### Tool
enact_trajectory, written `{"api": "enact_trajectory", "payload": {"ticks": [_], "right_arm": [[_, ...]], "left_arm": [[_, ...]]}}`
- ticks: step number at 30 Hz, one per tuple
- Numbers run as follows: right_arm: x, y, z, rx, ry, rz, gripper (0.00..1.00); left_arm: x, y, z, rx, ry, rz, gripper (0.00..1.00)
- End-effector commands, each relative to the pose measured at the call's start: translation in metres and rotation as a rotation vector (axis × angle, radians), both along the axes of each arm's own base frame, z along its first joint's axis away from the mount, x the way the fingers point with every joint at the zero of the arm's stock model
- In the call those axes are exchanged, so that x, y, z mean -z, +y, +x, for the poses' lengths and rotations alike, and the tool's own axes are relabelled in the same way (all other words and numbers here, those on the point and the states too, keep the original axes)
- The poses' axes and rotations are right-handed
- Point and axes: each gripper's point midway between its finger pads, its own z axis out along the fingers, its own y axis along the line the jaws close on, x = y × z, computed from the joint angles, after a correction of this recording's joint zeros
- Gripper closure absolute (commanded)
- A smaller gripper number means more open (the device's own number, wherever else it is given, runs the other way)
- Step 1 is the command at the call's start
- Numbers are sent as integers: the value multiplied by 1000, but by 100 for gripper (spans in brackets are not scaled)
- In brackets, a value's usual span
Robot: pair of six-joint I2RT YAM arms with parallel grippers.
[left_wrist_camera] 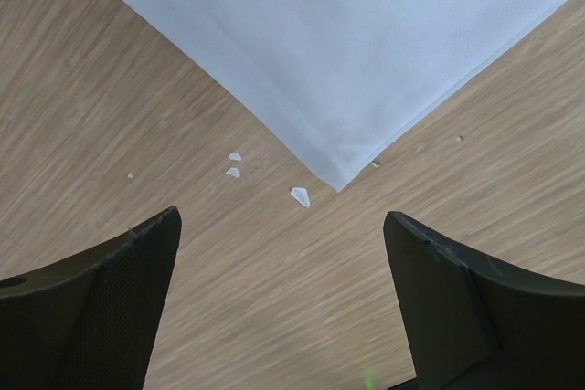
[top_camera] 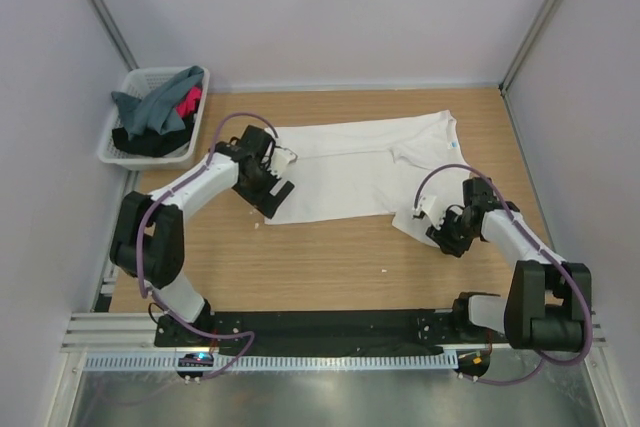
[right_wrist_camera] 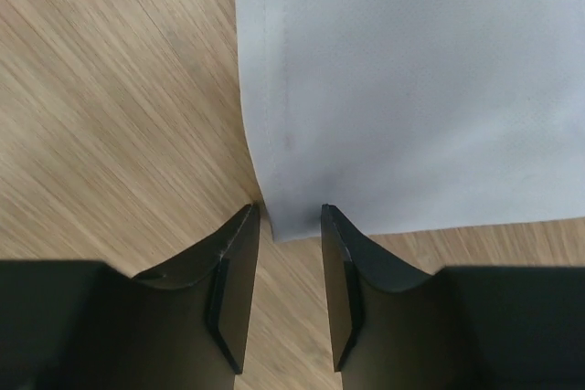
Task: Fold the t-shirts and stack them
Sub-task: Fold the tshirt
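The white t-shirt's near corner by the flecks is ahead of the open, empty fingers of my left gripper, so my left gripper should move down onto that corner next and close.
A white t-shirt (top_camera: 350, 167) lies on the wooden table with its far side folded over. My left gripper (top_camera: 272, 195) hovers at its near left corner. In the left wrist view this gripper (left_wrist_camera: 279, 216) is wide open and empty, and the shirt's corner (left_wrist_camera: 343, 180) points at the gap just ahead of the fingertips. My right gripper (top_camera: 440, 232) is at the near right corner. In the right wrist view its fingers (right_wrist_camera: 291, 209) stand a narrow gap apart, one on each side of the shirt's corner (right_wrist_camera: 292, 226), which lies flat on the wood. More t-shirts, grey-teal (top_camera: 155, 107), black (top_camera: 145, 142) and pink-red (top_camera: 190, 102), are heaped in a basket.
The white lattice basket (top_camera: 150, 161) stands at the table's far left corner against the wall. Small white flecks (left_wrist_camera: 300, 195) lie on the wood near the left corner of the shirt. Grey walls enclose the table on three sides.
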Motion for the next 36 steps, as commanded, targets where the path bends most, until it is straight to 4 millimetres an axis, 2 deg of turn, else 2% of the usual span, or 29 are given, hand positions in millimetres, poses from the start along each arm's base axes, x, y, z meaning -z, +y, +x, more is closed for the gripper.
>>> {"api": "enact_trajectory", "payload": {"ticks": [1,5,6,9,10,16,19,24,28,31,36], "right_arm": [[-5,-2,26,8,-63,-10,61],[-1,-3,31,16,-55,-15,69],[-1,-3,33,17,-59,-13,79],[-3,-3,38,26,-72,-7,92],[-4,-2,39,28,-73,-4,93],[-7,-3,40,23,-77,-9,94],[-8,-3,41,26,-82,-5,95],[-9,-2,42,36,-82,-1,94],[-10,-2,41,36,-87,-1,96],[-12,-2,42,45,-93,2,97],[-13,-2,42,56,-98,2,98]], "left_arm": [[-3,-6,14,-13,-13,-15,7],[4,-5,17,-21,-2,6,8],[5,-4,17,-23,0,10,8],[11,0,19,-38,12,17,9],[15,1,19,-44,25,18,10],[25,-13,1,-28,155,-50,33],[32,-18,-10,-36,221,-74,37],[37,-24,-10,-42,254,-94,37],[40,-27,-14,-39,295,-109,58],[41,-29,-14,-46,303,-119,68],[42,-27,-13,-65,311,-131,78]]}}
